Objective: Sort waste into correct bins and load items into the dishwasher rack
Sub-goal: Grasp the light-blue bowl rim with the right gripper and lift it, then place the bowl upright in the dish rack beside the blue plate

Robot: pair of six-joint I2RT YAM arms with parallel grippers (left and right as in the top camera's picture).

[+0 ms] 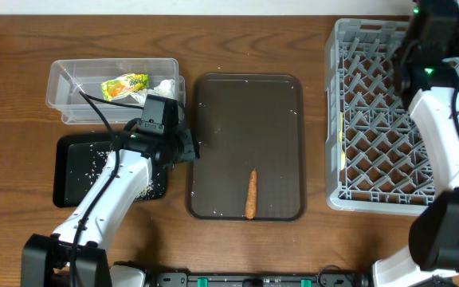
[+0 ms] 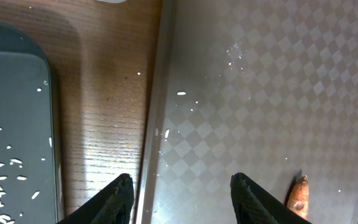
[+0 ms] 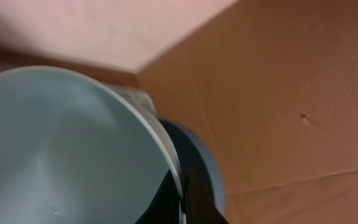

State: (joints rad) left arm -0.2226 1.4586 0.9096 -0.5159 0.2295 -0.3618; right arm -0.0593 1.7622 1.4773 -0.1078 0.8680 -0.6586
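Note:
I need to lower the white bowl [image 3: 61, 149] with my right gripper onto the far part of the dishwasher rack and let go of the bowl's rim, because the rack is below my gripper.
My left gripper [image 1: 190, 148] is open and empty, low over the left edge of the brown serving tray [image 1: 277, 96]; its fingers [image 2: 182, 199] straddle that rim. The orange carrot stick [image 1: 251, 195] lies on the tray's front part, just right of my right finger [image 2: 298, 194]. My right gripper [image 3: 182, 186] is shut on the rim of the white bowl [image 3: 61, 149], up at the far right of the grey dishwasher rack [image 1: 373, 119]; the arm hides the bowl from above. The clear tub [image 1: 70, 88] holds the yellow-green wrapper [image 1: 126, 85] and white tissue [image 1: 164, 84]. The black tray [image 1: 74, 187] holds rice grains [image 1: 102, 159].
Stray rice grains dot the serving tray [image 2: 229, 53] and the wood beside the black tray [image 2: 17, 112]. A dark round rim [image 3: 211, 171] shows just behind the bowl. A tan wall or box fills the right wrist view's right side.

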